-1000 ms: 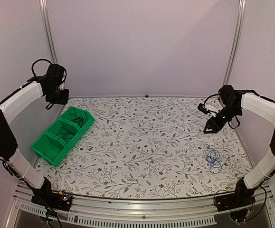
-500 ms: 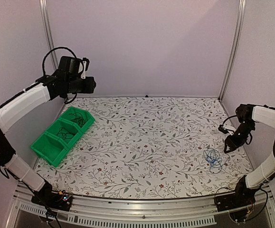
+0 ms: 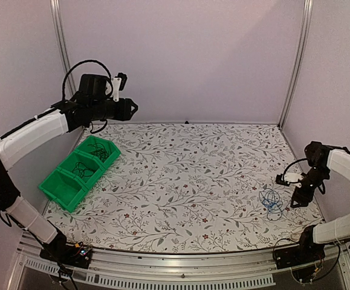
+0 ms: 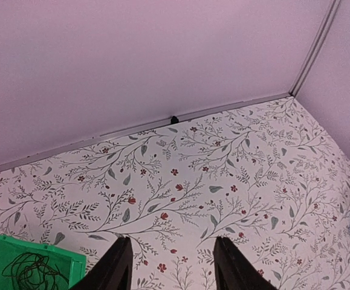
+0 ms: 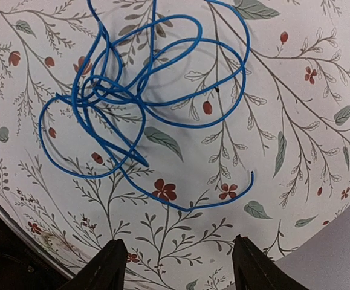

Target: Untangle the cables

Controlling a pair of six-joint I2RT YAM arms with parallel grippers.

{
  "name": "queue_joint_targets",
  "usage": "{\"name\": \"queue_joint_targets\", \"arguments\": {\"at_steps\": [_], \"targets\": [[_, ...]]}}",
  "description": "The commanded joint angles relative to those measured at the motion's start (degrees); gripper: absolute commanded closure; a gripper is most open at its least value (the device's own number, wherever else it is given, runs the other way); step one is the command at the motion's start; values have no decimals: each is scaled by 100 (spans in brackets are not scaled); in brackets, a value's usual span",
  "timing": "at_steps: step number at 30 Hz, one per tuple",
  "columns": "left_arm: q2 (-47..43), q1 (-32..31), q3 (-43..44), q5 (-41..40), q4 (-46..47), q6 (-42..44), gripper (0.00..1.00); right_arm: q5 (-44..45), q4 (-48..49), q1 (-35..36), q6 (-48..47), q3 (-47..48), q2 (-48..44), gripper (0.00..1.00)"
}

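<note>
The bright blue cable's loose end (image 3: 281, 205) (image 5: 238, 196) curls clear of the loops. I need to bring my right gripper down toward the tangle and onto it next.
A bright blue cable (image 3: 272, 202) lies in a loose tangle on the floral table at the near right; it fills the right wrist view (image 5: 132, 103), one free end curling right. My right gripper (image 3: 297, 202) (image 5: 176, 266) hovers just right of it, open and empty. Dark cables (image 3: 101, 150) lie coiled in the far and middle compartments of the green bin (image 3: 63, 192); one coil (image 4: 32, 272) shows in the left wrist view. My left gripper (image 3: 132, 108) (image 4: 170, 266) is open and empty, raised high above the table's far left.
The green three-compartment bin sits at the left edge of the table. Purple walls with aluminium posts (image 3: 296, 60) enclose the back and sides. The table's metal front rail (image 3: 181, 269) runs between the arm bases.
My left arm has swung up and rightward away from the bin. My right arm has dropped down and toward the near right, coming beside the blue cable.
</note>
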Motion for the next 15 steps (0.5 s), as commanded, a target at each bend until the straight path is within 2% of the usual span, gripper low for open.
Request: {"name": "queue_joint_targets", "arguments": {"at_steps": [1,11,13,15], "targets": [[120,-130,190,171,184,154,55,195,587,1,-878,-30,234,39],[179,-172,217,173,115,90,55,181,1092,267,-1519,-466,743,51],[199,-170,217,174,114,56,55,149,1115,322,-1531,-481,770,64],[240,-175,217,169,132,20,55,140,1004,369,-1448,-379,804,85]]}}
